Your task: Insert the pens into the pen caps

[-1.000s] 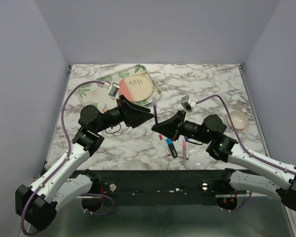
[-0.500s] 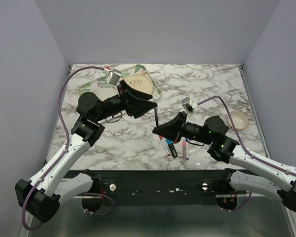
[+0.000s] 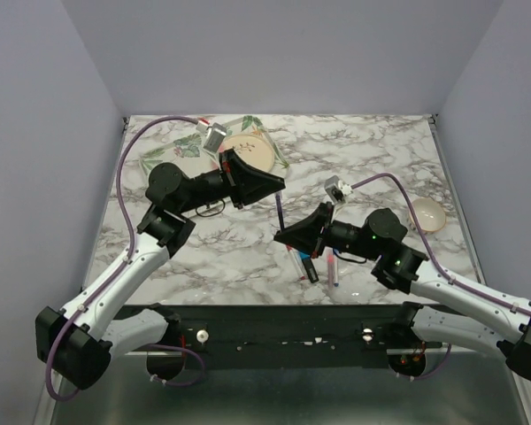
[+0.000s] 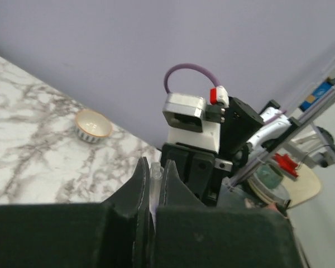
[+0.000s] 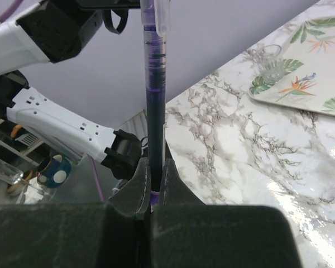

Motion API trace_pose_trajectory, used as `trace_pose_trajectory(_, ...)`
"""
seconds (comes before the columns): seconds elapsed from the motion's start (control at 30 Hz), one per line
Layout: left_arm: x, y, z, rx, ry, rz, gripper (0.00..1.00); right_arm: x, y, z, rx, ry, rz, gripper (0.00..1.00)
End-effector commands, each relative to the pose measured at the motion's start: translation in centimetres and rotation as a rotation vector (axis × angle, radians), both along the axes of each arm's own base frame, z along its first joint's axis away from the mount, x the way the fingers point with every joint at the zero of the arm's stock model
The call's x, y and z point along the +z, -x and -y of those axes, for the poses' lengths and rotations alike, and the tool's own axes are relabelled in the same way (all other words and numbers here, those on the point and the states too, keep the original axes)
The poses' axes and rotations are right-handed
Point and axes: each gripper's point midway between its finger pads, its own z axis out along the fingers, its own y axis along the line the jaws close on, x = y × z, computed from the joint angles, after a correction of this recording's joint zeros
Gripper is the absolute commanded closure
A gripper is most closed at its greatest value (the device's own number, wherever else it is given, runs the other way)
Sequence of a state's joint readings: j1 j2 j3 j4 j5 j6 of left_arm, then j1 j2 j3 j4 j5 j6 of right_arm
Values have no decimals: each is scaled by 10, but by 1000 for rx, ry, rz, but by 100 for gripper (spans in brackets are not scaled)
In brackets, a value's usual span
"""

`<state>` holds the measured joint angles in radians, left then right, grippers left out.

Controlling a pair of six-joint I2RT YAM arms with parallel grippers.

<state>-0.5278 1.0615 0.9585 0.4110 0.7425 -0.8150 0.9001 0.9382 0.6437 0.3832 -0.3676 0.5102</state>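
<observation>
The clear cap is on the navy pen's end, so my left gripper needs to tilt and lower toward the bare marble (image 3: 278, 266) beside the red-tipped pen and release the cap.
My right gripper (image 3: 281, 235) (image 5: 154, 164) is shut on the lower end of a thin dark navy pen (image 3: 280, 209) (image 5: 154, 100), which stands almost upright above the table. A clear pen cap (image 4: 154, 173) (image 5: 163, 14) sits at the pen's upper end. My left gripper (image 3: 278, 183) (image 4: 153, 166) is shut on that cap from the left. Four more pens lie below the right gripper: a white red-tipped one (image 3: 294, 259), a chunky dark marker (image 3: 309, 267), a pink one and a white blue-tipped one (image 3: 332, 266). A small blue cap (image 3: 301, 254) lies among them.
A leaf-patterned tray (image 3: 179, 149) (image 5: 318, 84) at the back left carries a pinkish plate (image 3: 248, 152) and a small glass (image 5: 269, 57). A small bowl (image 3: 427, 213) (image 4: 92, 124) sits near the right edge. The marble table's near edge runs just below the loose pens.
The left arm has risen and reached toward the pen's top. Its jaws, open before, have closed on the clear cap. The right gripper has kept the pen upright, shifting slightly.
</observation>
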Motion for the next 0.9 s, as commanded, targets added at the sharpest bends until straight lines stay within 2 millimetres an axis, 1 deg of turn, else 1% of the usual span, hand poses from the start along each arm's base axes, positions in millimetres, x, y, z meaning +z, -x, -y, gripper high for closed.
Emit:
trace_pose_trajectory(0.0,-19,17,2,-96,41,-70,100,19,-7,4,-55,-67,26,99)
trace_pose_trajectory(0.03,-22,19,2,-106,54,-106,100,23,-11,6,-80,-76,38,99)
trace_pose_trajectory(0.07,-32,21,2,-110,55,-129,100,33,-14,7,-95,-89,71,99)
trace_pose_trajectory(0.13,-41,25,4,-117,56,-157,100,44,-20,9,-129,-102,94,99)
trace_pose_trajectory(0.17,-49,26,5,-118,51,-180,100,47,-23,10,-144,-100,109,99)
trace_pose_trajectory(0.2,-52,28,6,-123,50,-194,100,58,-24,10,-153,-116,129,99)
trace_pose_trajectory(0.23,-55,28,7,-123,50,-207,100,64,-27,12,-170,-122,142,99)
trace_pose_trajectory(0.27,-57,29,7,-124,56,-216,100,64,-31,11,-186,-112,157,99)
trace_pose_trajectory(0.3,-62,30,8,-129,53,-245,100,73,-33,12,-197,-124,175,99)
trace_pose_trajectory(0.4,-70,34,13,-148,60,-298,100,84,-40,13,-229,-124,217,99)
trace_pose_trajectory(0.43,-72,36,14,-153,62,-311,100,95,-41,14,-234,-134,239,99)
trace_pose_trajectory(0.47,-74,37,15,-154,62,-318,100,101,-42,15,-246,-141,255,99)
trace_pose_trajectory(0.53,-84,39,18,-154,54,-345,100,111,-49,19,-291,-146,278,99)
trace_pose_trajectory(0.57,-90,42,21,-162,41,-358,100,121,-50,21,-301,-147,288,99)
trace_pose_trajectory(0.63,-106,44,23,-161,14,-389,100,133,-57,26,-337,-143,319,99)
trace_pose_trajectory(0.67,-111,50,26,-174,4,-397,100,146,-58,29,-348,-155,335,99)
trace_pose_trajectory(0.7,-121,53,28,-174,-12,-419,100,152,-59,31,-357,-153,354,99)
trace_pose_trajectory(0.77,-130,59,33,-179,-39,-423,100,159,-68,35,-379,-143,362,99)
trace_pose_trajectory(0.8,-135,67,37,-198,-57,-425,100,171,-69,39,-388,-156,378,99)
trace_pose_trajectory(0.83,-136,69,40,-192,-60,-422,100,177,-75,43,-404,-157,386,99)
trace_pose_trajectory(0.87,-142,73,42,-194,-78,-421,100,177,-79,43,-408,-147,384,99)
